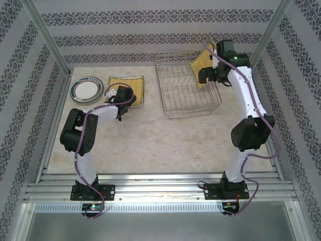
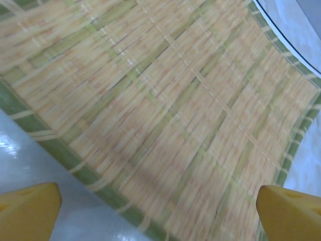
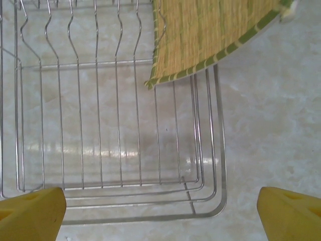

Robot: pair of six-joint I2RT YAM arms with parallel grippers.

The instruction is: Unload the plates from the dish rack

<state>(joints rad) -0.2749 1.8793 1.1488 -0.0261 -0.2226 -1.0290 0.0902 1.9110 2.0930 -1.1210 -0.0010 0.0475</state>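
Note:
The right gripper moves outward and down next and tilts onto the green edge of the yellow woven plate [image 3: 251, 33], since that edge sticks out past the rack wires.
The dish rack [image 1: 186, 93] is a silver wire basket at the back right of the table. A yellow woven square plate [image 1: 201, 64] leans in its far right corner, and its lower corner [image 3: 210, 35] hangs over the rack wires [image 3: 118, 120]. My right gripper [image 1: 204, 76] hovers open above the rack's corner [image 3: 160, 216], touching nothing. A second woven square plate [image 1: 128, 86] lies flat on the table. My left gripper [image 1: 121, 106] stands open just above that plate's near edge [image 2: 165, 100], nothing between its fingers [image 2: 27, 211]. A round green-banded plate [image 1: 87, 89] lies at the far left.
Patterned walls and metal frame posts [image 1: 47, 37] close the table in at the back and sides. A rail [image 1: 160, 188] with both arm bases runs along the near edge. Bare marble tabletop [image 1: 165, 145] stretches between the arms.

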